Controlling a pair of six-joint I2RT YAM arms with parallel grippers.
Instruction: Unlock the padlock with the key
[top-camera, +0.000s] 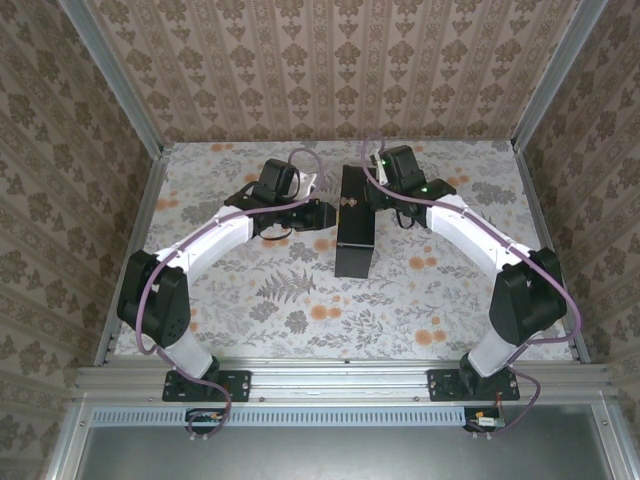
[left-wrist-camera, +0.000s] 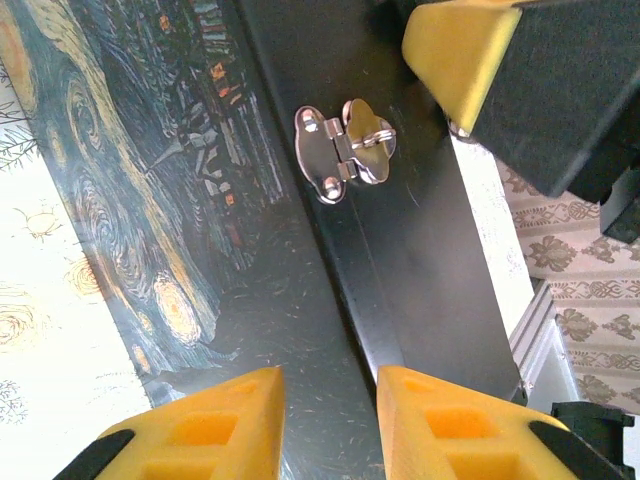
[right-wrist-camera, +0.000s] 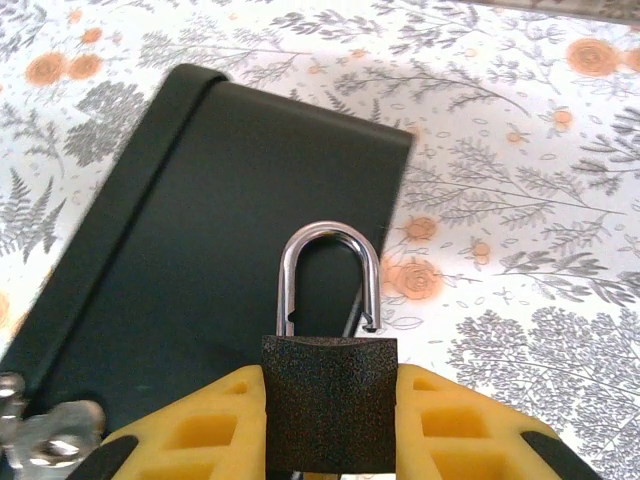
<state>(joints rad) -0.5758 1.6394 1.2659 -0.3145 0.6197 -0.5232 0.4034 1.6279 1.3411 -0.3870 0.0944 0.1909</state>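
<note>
The open padlock (right-wrist-camera: 330, 415) moves back off the box with my right gripper next, then goes down for release. Clear flower-printed floor lies below and back from my gripper, beside the box.
My right gripper (right-wrist-camera: 330, 388) is shut on the padlock (right-wrist-camera: 330, 415). The padlock has a black textured body, and its silver shackle (right-wrist-camera: 329, 238) stands raised with one leg free of the body. It hangs above the edge of the black box (right-wrist-camera: 200, 230). My left gripper (left-wrist-camera: 330, 388) is open with nothing between its yellow fingers (left-wrist-camera: 215, 420). It hovers close over the box's dark side and swirly blue-and-yellow lid (left-wrist-camera: 130, 180). From above, both grippers meet at the box (top-camera: 355, 240), the left gripper (top-camera: 322, 213) on its left and the right gripper (top-camera: 376, 196) on its right. The key is out of view.
A silver hasp (left-wrist-camera: 345, 150) sits on the box's side. The right arm's yellow finger (left-wrist-camera: 455, 50) is at the top right. The flower-printed floor (top-camera: 300, 300) lies around the box, with patterned walls on three sides.
</note>
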